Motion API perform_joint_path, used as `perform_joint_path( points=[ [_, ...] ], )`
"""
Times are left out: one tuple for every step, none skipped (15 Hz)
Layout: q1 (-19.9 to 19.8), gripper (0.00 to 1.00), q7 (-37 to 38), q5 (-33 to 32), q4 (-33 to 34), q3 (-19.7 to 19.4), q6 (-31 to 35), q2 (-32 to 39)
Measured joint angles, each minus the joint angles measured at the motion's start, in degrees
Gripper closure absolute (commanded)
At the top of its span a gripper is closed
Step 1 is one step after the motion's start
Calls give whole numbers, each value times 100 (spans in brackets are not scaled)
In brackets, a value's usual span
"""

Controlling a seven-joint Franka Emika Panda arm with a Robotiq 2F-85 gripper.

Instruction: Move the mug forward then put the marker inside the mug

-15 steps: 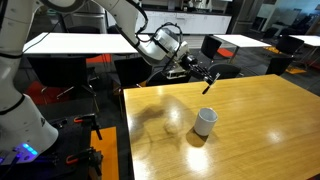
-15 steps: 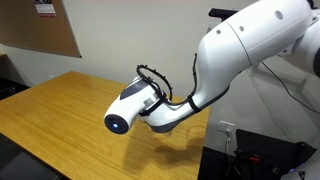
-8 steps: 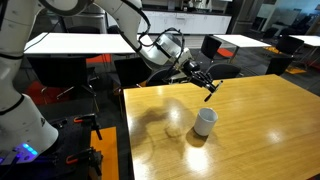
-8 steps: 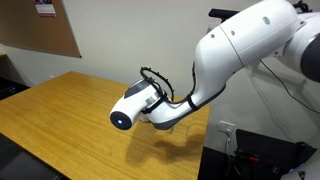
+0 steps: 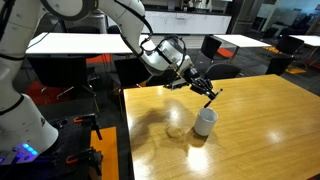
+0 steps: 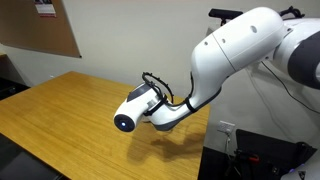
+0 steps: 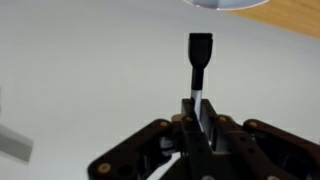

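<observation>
My gripper moves down a little toward the mug's opening (image 5: 206,112) (image 7: 228,4) just below it next. It then releases the dark marker, whose tip hangs above the mug's rim.
The white mug (image 5: 204,122) stands upright on the wooden table (image 5: 260,120), near its left part. My gripper (image 5: 207,92) is shut on the dark marker (image 5: 210,97) and holds it in the air just above the mug's rim. In the wrist view the gripper (image 7: 197,110) clamps the marker (image 7: 199,62), which sticks out ahead of the jaws, and the mug's rim (image 7: 225,4) shows at the top edge. In an exterior view the arm (image 6: 240,60) covers the middle and right part of the frame and hides mug, marker and jaws.
The wooden table also shows in an exterior view (image 6: 70,110). White tables (image 5: 80,42), dark chairs (image 5: 215,47) and office furniture stand behind it. The table's left edge (image 5: 126,130) lies near the robot base (image 5: 25,130).
My gripper with the marker has moved down and to the right, from behind the mug to just above its rim. The mug has not moved.
</observation>
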Motion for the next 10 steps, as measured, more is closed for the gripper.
perform_joint_path(
  points=[
    [-19, 97, 53, -45, 11, 0, 94, 39],
    [-44, 97, 87, -110, 18, 0, 211, 74],
    [-69, 97, 113, -167, 27, 0, 314, 106],
    [-97, 97, 160, -225, 38, 0, 415, 139],
    [-124, 97, 184, -269, 50, -1, 498, 167],
    [-148, 97, 192, -306, 66, -1, 560, 195],
    [-168, 97, 193, -328, 84, -1, 607, 216],
    [-184, 97, 193, -331, 99, -1, 638, 232],
    [-195, 97, 193, -331, 110, -1, 660, 243],
    [-200, 97, 193, -331, 116, -1, 667, 249]
  ],
)
